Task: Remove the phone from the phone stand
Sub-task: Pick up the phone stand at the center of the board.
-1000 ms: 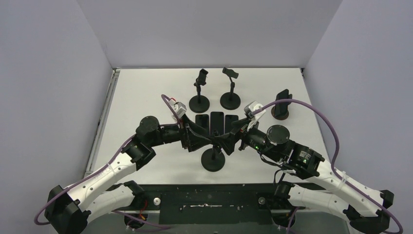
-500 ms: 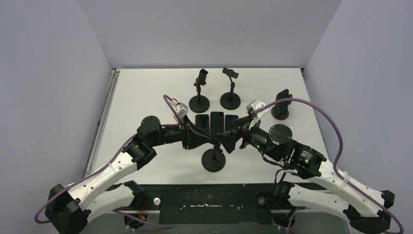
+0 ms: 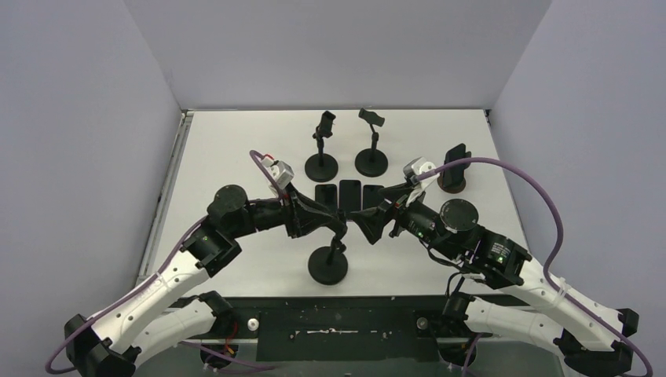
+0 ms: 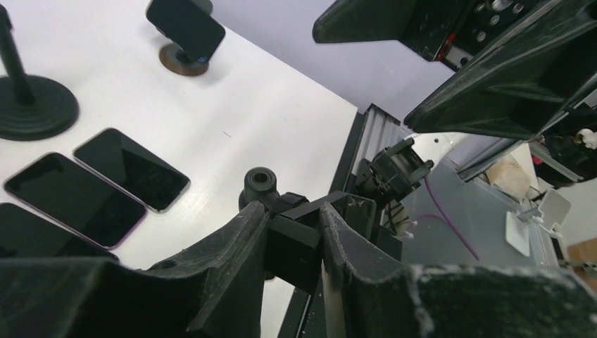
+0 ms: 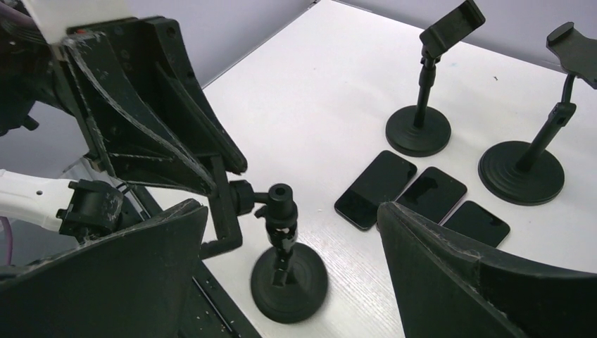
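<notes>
My left gripper swings outward next, then down to release the black pole stand, since bare tabletop beside the rear stands lies outward, to its left in the top view.
A dark phone [image 3: 455, 155] leans in a small round phone stand [image 3: 451, 182] at the back right; the left wrist view has the phone [image 4: 186, 27] far off on its brown stand [image 4: 176, 62]. Neither gripper touches it. My left gripper [image 3: 334, 225] is shut on the clamp plate [image 4: 299, 243] of an empty black pole stand [image 3: 328, 265] near the front. The right gripper [image 3: 369, 224] hovers open just right of that clamp, its fingers [image 5: 450, 267] clear of the pole top [image 5: 281, 197].
Three dark phones [image 3: 349, 195] lie flat side by side mid-table. Two more empty pole stands, one [image 3: 322, 149] left of the other [image 3: 371, 145], rise behind them. The table's near edge and black rail [image 3: 345, 322] sit just in front of the held stand.
The left gripper closed on the stand's clamp, then rose a little, the stand's base swinging left and nearer. The right gripper stayed open and eased slightly back.
</notes>
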Robot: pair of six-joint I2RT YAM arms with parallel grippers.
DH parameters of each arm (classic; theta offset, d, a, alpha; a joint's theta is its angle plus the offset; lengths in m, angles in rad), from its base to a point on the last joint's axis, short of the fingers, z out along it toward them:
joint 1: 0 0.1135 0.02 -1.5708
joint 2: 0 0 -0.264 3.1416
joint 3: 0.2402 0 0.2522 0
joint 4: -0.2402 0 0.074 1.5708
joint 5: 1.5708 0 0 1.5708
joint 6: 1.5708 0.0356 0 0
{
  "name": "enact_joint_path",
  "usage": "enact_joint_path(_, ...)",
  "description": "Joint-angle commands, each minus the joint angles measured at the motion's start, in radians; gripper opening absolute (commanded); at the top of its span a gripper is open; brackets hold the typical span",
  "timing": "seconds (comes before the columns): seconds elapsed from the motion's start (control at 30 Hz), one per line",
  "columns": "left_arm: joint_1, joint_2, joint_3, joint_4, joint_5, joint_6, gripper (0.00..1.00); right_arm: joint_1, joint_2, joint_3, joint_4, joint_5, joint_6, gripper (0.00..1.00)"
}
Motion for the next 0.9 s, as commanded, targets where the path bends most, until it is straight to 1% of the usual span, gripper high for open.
enact_joint_path(0.0, 0.000, -0.078, 0.129, 0.032, -0.092, 0.052, 0.00, 0.006, -0.013, 0.043, 0.029, 0.022, -0.025, 0.97)
enact_joint_path(0.1, 0.002, -0.091, 0.160, -0.006, -0.147, 0.074, 0.00, 0.006, -0.012, 0.045, 0.032, 0.022, -0.031, 0.97)
enact_joint_path(0.17, 0.004, -0.106, 0.177, -0.036, -0.214, 0.101, 0.00, 0.006, -0.009, 0.046, 0.035, 0.019, -0.036, 0.97)
enact_joint_path(0.37, 0.022, -0.142, 0.172, -0.043, -0.478, 0.157, 0.00, 0.006, -0.001, 0.043, 0.051, 0.019, -0.048, 0.97)
enact_joint_path(0.53, 0.048, -0.113, 0.167, -0.013, -0.711, 0.183, 0.00, 0.006, 0.001, 0.036, 0.064, 0.025, -0.053, 0.97)
enact_joint_path(0.63, 0.090, -0.076, 0.168, 0.023, -0.820, 0.190, 0.00, 0.006, 0.005, 0.035, 0.066, 0.024, -0.056, 0.97)
enact_joint_path(0.7, 0.150, -0.043, 0.161, 0.067, -0.834, 0.176, 0.00, 0.006, 0.006, 0.034, 0.067, 0.022, -0.059, 0.97)
enact_joint_path(0.83, 0.368, 0.060, 0.159, 0.190, -0.686, 0.067, 0.00, 0.006, 0.006, 0.035, 0.073, 0.028, -0.066, 0.97)
enact_joint_path(0.87, 0.408, 0.088, 0.165, 0.222, -0.660, 0.035, 0.00, 0.006, 0.008, 0.035, 0.072, 0.031, -0.067, 0.97)
